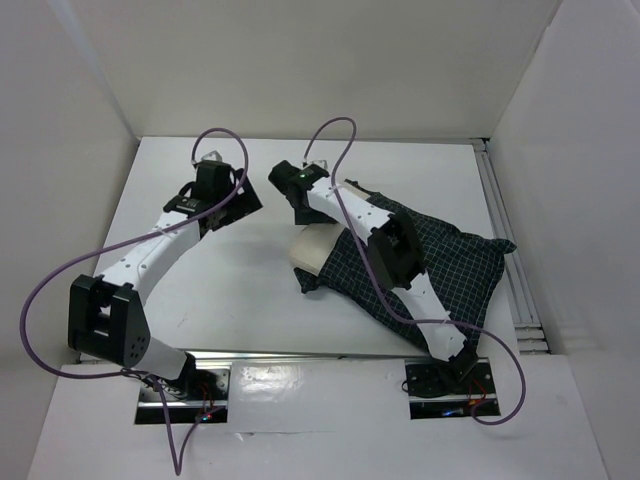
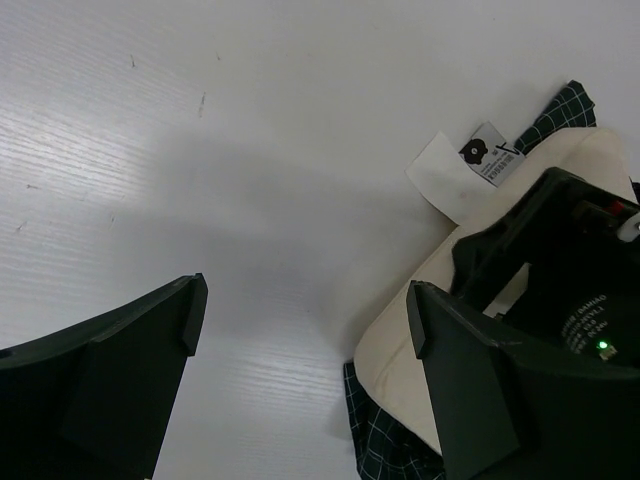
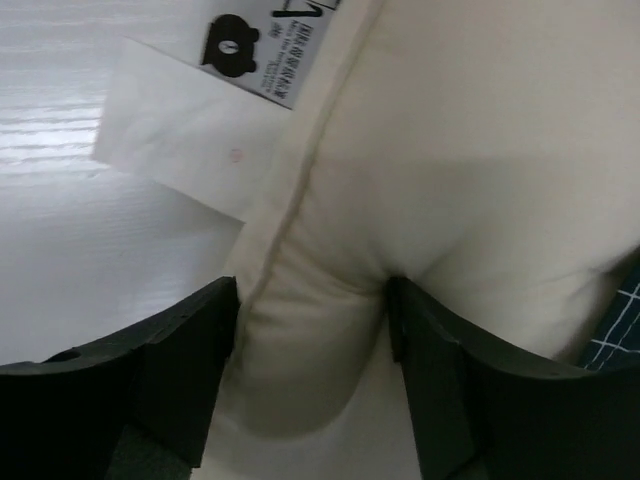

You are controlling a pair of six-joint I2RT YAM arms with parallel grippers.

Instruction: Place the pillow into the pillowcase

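Note:
I should next move my left gripper to the right in the top view and down onto the open edge of the pillowcase, because the bare end of the pillow sticks out there.
The cream pillow (image 1: 312, 250) lies mid-table, its right part inside the dark checked pillowcase (image 1: 445, 262) and its left end sticking out. My right gripper (image 1: 303, 214) is pressed down on that bare end. In the right wrist view it (image 3: 312, 300) is shut on a pinched fold of the pillow (image 3: 480, 130), beside the white tag (image 3: 180, 140); a corner of the pillowcase (image 3: 615, 320) shows at the right. My left gripper (image 1: 238, 195) is open and empty above the bare table, left of the pillow. In its wrist view (image 2: 305, 305) the pillow (image 2: 395, 350), the pillowcase (image 2: 375, 440) and the right gripper (image 2: 560, 270) show.
White walls (image 1: 300, 60) close in the white table (image 1: 230, 290) at the back and both sides. Metal rails (image 1: 510, 270) run along the right edge. Purple cables loop over both arms.

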